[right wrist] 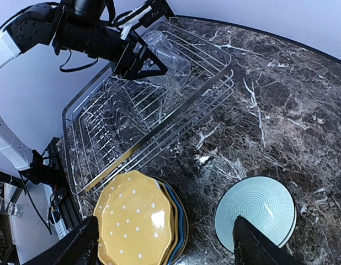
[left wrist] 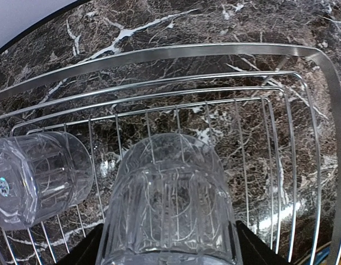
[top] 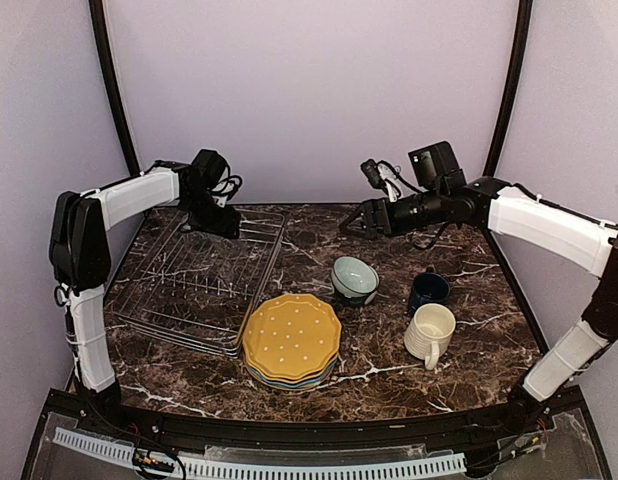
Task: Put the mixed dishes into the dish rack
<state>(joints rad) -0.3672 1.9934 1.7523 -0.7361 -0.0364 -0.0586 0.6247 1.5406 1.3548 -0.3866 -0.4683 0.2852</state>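
The wires beside the second tumbler are empty, so my left gripper should lower its tumbler toward the rack's far edge and open.
My left gripper [top: 221,222] hangs over the middle of the dish rack's far end, shut on a clear glass tumbler [left wrist: 168,193] that fills the space between its dark fingers. The right wrist view shows this tumbler [right wrist: 168,55] just above the rack's wires [right wrist: 159,127]. A second clear tumbler [left wrist: 38,179] lies in the rack to its left. My right gripper [top: 354,222] is open and empty, high above the table between the stack of scalloped plates [right wrist: 140,221], yellow dotted on top, and the pale green bowl [right wrist: 256,207].
The plate stack [top: 291,338] touches the rack's near right corner. The bowl [top: 354,278] stands mid-table, with the dark navy mug [top: 429,289] to its right and the cream ribbed mug [top: 430,331] standing nearer the front. The wall stands close behind the rack.
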